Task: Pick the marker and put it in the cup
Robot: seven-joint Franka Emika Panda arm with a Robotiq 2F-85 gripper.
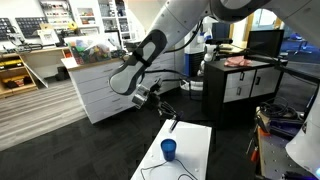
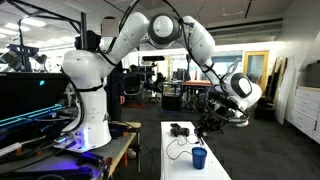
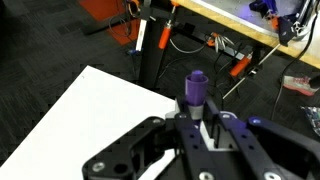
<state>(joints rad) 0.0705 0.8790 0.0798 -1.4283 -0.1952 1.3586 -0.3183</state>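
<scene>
My gripper should next move down toward the dark-blue cup's open top (image 1: 168,142) to let go of the marker inside, because the hanging end of the marker is still above the cup's rim.
The marker (image 3: 195,90) shows its purple end sticking out between my fingers in the wrist view. My gripper (image 3: 200,125) is shut on it. In both exterior views the gripper (image 1: 165,110) (image 2: 210,128) hangs above the far part of the white table (image 1: 195,150) (image 2: 178,165), with the marker (image 1: 173,123) poking down as a dark stick. The small dark-blue cup (image 1: 169,150) (image 2: 199,158) stands upright on the table, below the gripper and nearer the camera-side end. The cup is out of the wrist view.
A thin black cable (image 2: 176,150) curls over the table beside the cup, and a small black object (image 2: 180,128) lies at the far end. White cabinets (image 1: 100,95) and a dark cart (image 1: 240,85) stand beyond the table. A cluttered bench (image 3: 240,30) lies past the table's edge.
</scene>
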